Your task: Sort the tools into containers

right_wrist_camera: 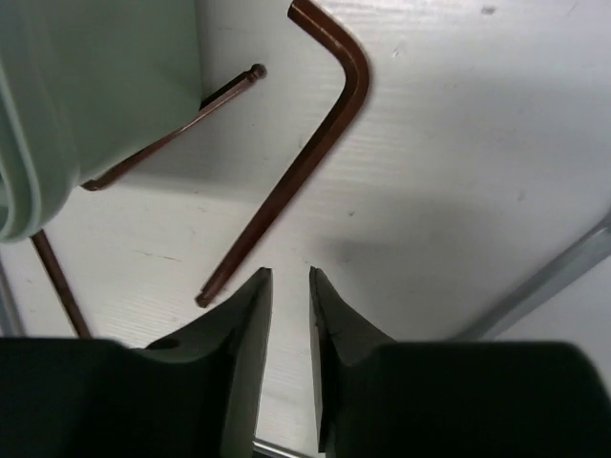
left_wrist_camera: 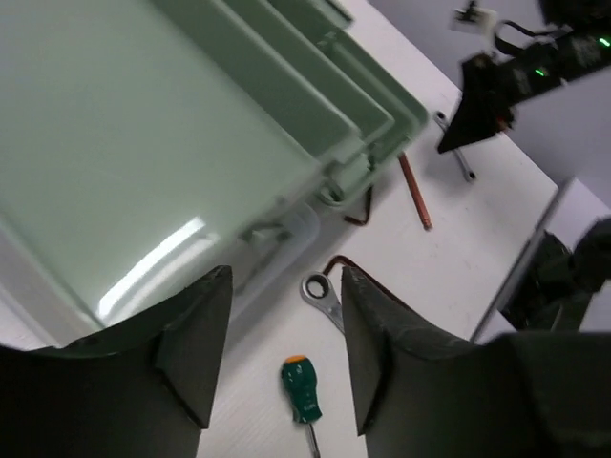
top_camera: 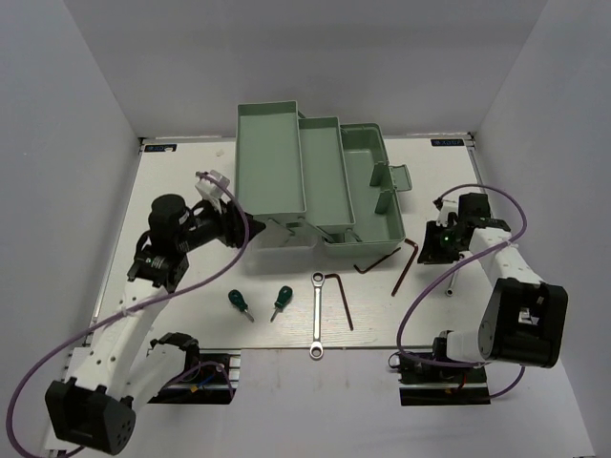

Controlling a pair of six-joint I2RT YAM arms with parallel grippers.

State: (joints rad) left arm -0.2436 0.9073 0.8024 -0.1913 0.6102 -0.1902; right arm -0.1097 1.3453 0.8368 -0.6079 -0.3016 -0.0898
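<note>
The right gripper lowers and shifts toward the toolbox next, onto the hex key's long arm near its bend (top_camera: 411, 260) (right_wrist_camera: 326, 138), because its fingers are still beside the hex key.
The pale green toolbox (top_camera: 270, 157) stands folded out at the back, its trays and base (top_camera: 372, 191) empty. Two green-handled screwdrivers (top_camera: 239, 303) (top_camera: 280, 301), a large silver wrench (top_camera: 317, 324) and three dark hex keys (top_camera: 344, 301) (top_camera: 379, 260) (top_camera: 406, 265) lie on the table in front of it. A small silver wrench (top_camera: 456, 277) lies to the right. My left gripper (left_wrist_camera: 284, 286) is open and empty, high beside the left tray (left_wrist_camera: 143, 143), above one screwdriver (left_wrist_camera: 301, 391) and the large wrench (left_wrist_camera: 325, 296). My right gripper (right_wrist_camera: 289, 277) is open by a narrow gap, empty, just short of a hex key (right_wrist_camera: 315, 162).
The toolbox's lid and handle (top_camera: 393, 179) hang off the base's right side. The toolbox base (right_wrist_camera: 95, 76) stands close to the left of my right gripper, with a second hex key (right_wrist_camera: 172, 134) partly under it. White walls enclose the table on three sides.
</note>
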